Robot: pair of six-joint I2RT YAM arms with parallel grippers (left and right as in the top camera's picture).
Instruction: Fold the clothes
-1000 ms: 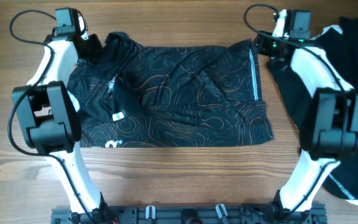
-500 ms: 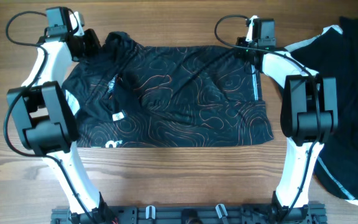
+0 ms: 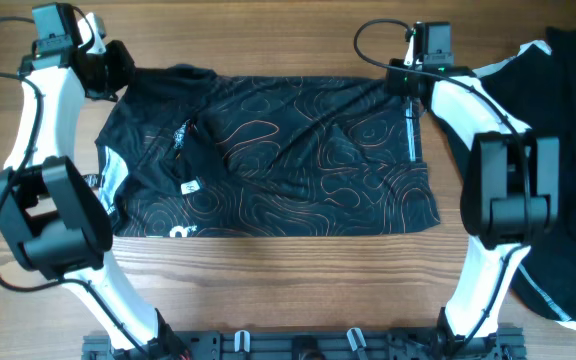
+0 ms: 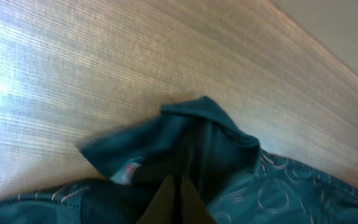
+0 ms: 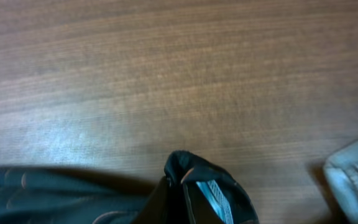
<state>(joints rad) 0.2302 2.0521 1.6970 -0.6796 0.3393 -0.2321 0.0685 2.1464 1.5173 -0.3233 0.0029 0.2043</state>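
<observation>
The right gripper carries the raised peak back toward the near corner by the heap and releases it next, as the jersey lies spread.
The clothes (image 3: pixel 288 160), a black jersey with thin orange-red contour lines, lie spread across the middle of the table in the overhead view. My left gripper (image 3: pixel 118 70) is at the jersey's far left corner, shut on a bunched fold of its dark fabric (image 4: pixel 197 137); in the wrist view the left gripper (image 4: pixel 174 190) has its jaws pressed together in the cloth. My right gripper (image 3: pixel 406 82) is at the far right corner, where the right gripper (image 5: pixel 179 186) is shut on a raised peak of the hem (image 5: pixel 194 165) with a pale mesh panel showing.
A second black garment (image 3: pixel 568 150) with pale trim lies in a heap at the right side of the table, under the right arm. A pale cloth edge (image 5: pixel 356 174) shows at the right of the right wrist view. Bare wood (image 3: pixel 268 280) runs along the front.
My right gripper moved onto the jersey's far right corner and shut on it. The left arm swung outward to the left, pulling the far left corner out flatter.
</observation>
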